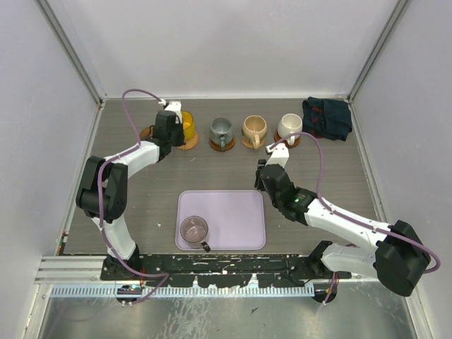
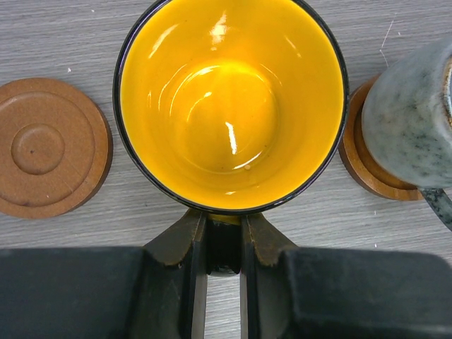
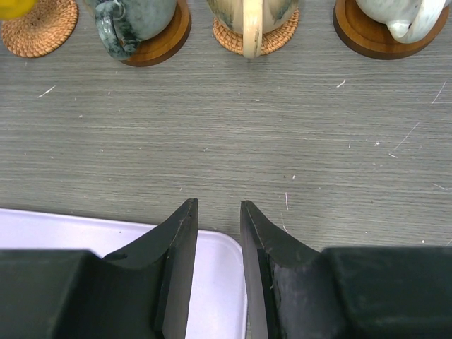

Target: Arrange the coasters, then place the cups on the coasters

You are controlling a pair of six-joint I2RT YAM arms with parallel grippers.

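The woven coaster (image 1: 189, 143) is below my left gripper and the yellow cup it holds, so the gripper should next lower the cup onto the middle of the coaster and let go of the handle.
My left gripper (image 2: 224, 244) is shut on the handle of the yellow cup (image 2: 229, 106), which is over a woven coaster (image 1: 189, 143) at the back left. Whether the cup rests on it I cannot tell. An empty brown coaster (image 2: 49, 147) lies just left of it. To the right, the grey-green cup (image 1: 221, 132), tan cup (image 1: 254, 128) and white cup (image 1: 289, 126) each stand on a coaster. The mauve cup (image 1: 194, 229) sits on the lilac tray (image 1: 233, 212). My right gripper (image 3: 217, 208) hangs open and empty over the tray's far right corner.
A dark navy cloth (image 1: 327, 117) lies bunched at the back right corner. Pale walls enclose the table on three sides. The lilac tray (image 3: 70, 233) lies at the middle front, between the two arm bases.
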